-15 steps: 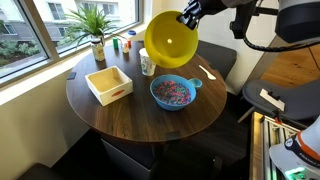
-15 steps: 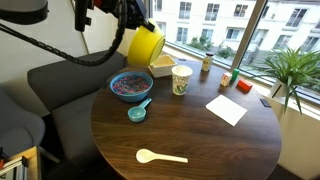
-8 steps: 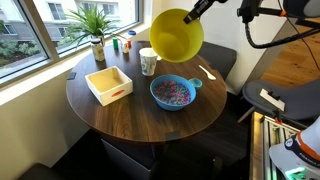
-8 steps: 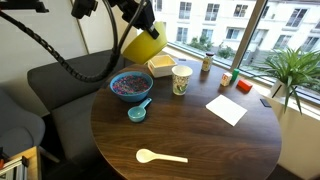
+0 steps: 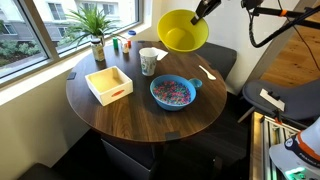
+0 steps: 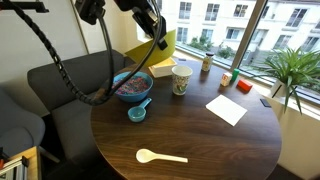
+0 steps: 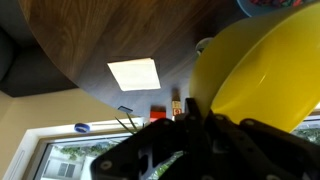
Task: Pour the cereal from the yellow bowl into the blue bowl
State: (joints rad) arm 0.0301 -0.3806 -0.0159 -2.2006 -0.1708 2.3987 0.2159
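Note:
I need to move my gripper down to the bare tabletop [image 5: 181, 63] between the cup and spoon and level the yellow bowl [image 5: 182, 32] to let go of it, because the cereal is in the blue bowl.
My gripper [image 5: 203, 11] is shut on the rim of the yellow bowl [image 5: 182, 32] and holds it tilted, high above the table; the bowl looks empty. In the wrist view the yellow bowl [image 7: 262, 78] fills the right side, with the gripper [image 7: 190, 112] clamped on its edge. The blue bowl [image 5: 173, 92] sits on the round wooden table [image 5: 120, 120] and holds the multicoloured cereal [image 5: 173, 91]. In an exterior view the blue bowl [image 6: 130, 85] is below and left of the yellow bowl [image 6: 155, 52].
A potted plant stands on the windowsill, and a white cup [image 5: 148, 62] and a white square tray [image 5: 109, 83] stand on the table. A white spoon [image 6: 160, 156], a small blue scoop [image 6: 137, 111] and a white napkin [image 6: 227, 108] lie on it. A sofa [image 6: 60, 80] is behind.
The arm has moved the yellow bowl away from above the blue bowl, turning it back toward level. The cereal stays in the blue bowl.

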